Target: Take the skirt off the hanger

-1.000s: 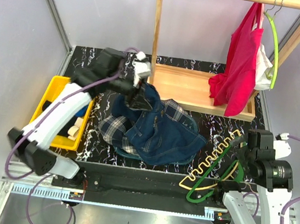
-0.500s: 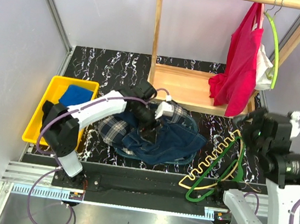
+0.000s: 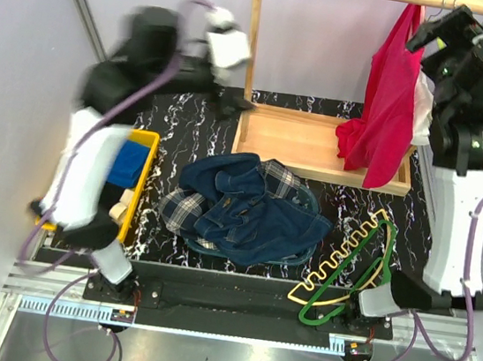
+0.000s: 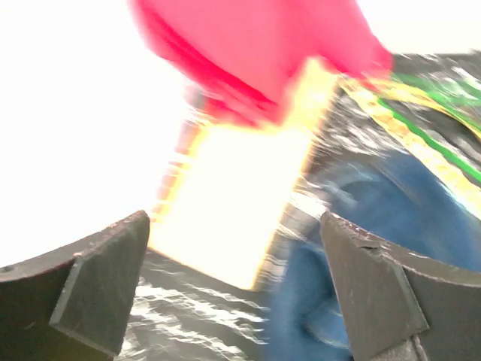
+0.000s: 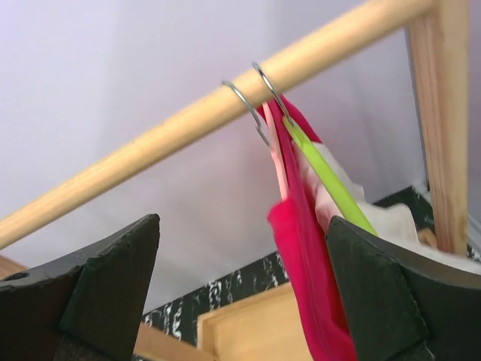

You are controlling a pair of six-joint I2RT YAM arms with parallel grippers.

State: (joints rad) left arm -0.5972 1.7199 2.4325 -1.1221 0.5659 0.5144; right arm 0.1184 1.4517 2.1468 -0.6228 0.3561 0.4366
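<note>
I will next move my right gripper outward toward the bar and onto the pink hanger's arm [image 5: 276,156] just below its hook, because the red garment leaves that part of the arm bare.
The tartan skirt [image 3: 181,208] lies crumpled on the table, mostly buried under a navy denim garment [image 3: 255,213]; another checked patch shows at the pile's far side. The pale yellow hanger [image 3: 345,255] rests flat to the right, apart from the skirt and crossed by a green hanger [image 3: 371,267]. My left gripper [image 3: 236,104] is raised above the table's back left, blurred. In the left wrist view the left gripper [image 4: 233,289] is open and empty. My right gripper [image 3: 425,36] is up by the rail; the right wrist view shows this gripper [image 5: 244,293] open and empty.
A wooden rack has a rail [image 5: 225,105] and a base tray [image 3: 317,146]. A red garment [image 3: 390,102] hangs from the rail beside a lime green hanger [image 5: 327,177]. A yellow bin [image 3: 134,184] with blue cloth stands at the left.
My left gripper has opened and risen off the clothes pile toward the back left. The denim garment has settled on the pile. My right arm has swung up from the table to the rail.
</note>
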